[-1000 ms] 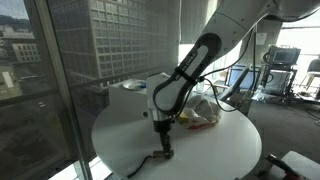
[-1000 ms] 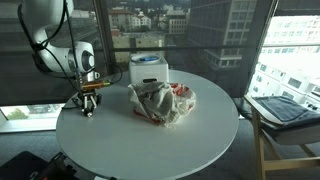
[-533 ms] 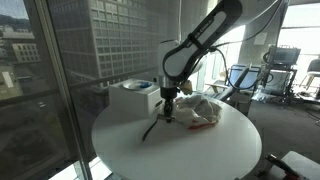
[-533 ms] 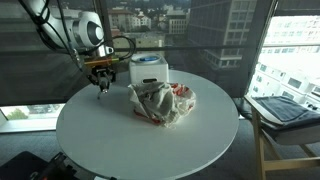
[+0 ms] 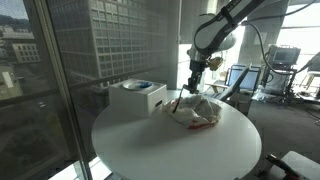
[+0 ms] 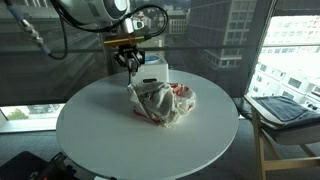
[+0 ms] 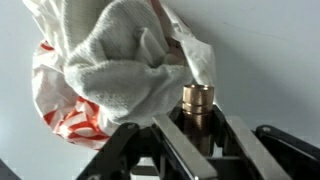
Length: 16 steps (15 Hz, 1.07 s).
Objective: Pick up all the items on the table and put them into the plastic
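The gripper moves the rod toward the bunched cloth next, then brings the rod down into the bag's opening to release it.
My gripper (image 7: 196, 121) is shut on a short dark rod (image 7: 194, 108) with a brass-coloured end, gripped between both fingers. In both exterior views the gripper (image 5: 195, 72) (image 6: 131, 60) hangs above the table (image 5: 150, 150) (image 6: 110, 140), just over the edge of the plastic (image 5: 197, 111) (image 6: 160, 104), a wrinkly translucent bag with red print (image 7: 62, 118). A whitish cloth (image 7: 125, 60) lies bunched in the bag's mouth, directly ahead of the rod's end. In an exterior view the rod (image 5: 182, 99) slants down from the gripper towards the bag.
A white box with a blue round top (image 5: 137, 96) (image 6: 148, 70) stands beside the bag, close behind the gripper. Glass windows run along the table's far side. A chair with a dark cushion (image 6: 283, 110) stands off the table's edge.
The gripper has risen from low near the table's edge and travelled across, carrying the rod, to a spot above the bag beside the white box.
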Motion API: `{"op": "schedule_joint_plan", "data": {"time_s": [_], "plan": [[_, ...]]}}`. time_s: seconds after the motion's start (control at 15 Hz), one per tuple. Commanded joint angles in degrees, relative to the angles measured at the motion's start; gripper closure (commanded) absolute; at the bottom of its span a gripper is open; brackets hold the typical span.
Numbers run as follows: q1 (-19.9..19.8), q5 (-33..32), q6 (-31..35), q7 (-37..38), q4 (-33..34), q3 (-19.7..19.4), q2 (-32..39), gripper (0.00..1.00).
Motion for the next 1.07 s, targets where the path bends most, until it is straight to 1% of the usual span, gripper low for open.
{"op": "schedule_joint_plan", "data": {"time_s": [0.0,0.2,0.27,0.4,0.53,0.73,0.93,1.0], "plan": [[-1.2,-5.5,7.4,9.3,0.3,-3.9,3.0,0.85],[-0.4,-14.6,11.0,22.1,4.1,-7.7,9.2,0.84],[0.4,-16.3,11.2,25.2,5.4,-8.5,11.7,0.85],[1.6,-17.1,11.5,28.9,7.7,-9.6,16.3,0.85],[1.8,-14.2,12.1,28.8,9.5,-9.2,20.5,0.85],[2.8,-12.4,13.1,28.7,11.6,-9.1,25.8,0.85],[4.5,-12.8,13.9,28.7,12.8,-10.2,29.3,0.85],[5.0,-12.8,14.2,28.8,12.8,-10.4,29.4,0.84]]}}
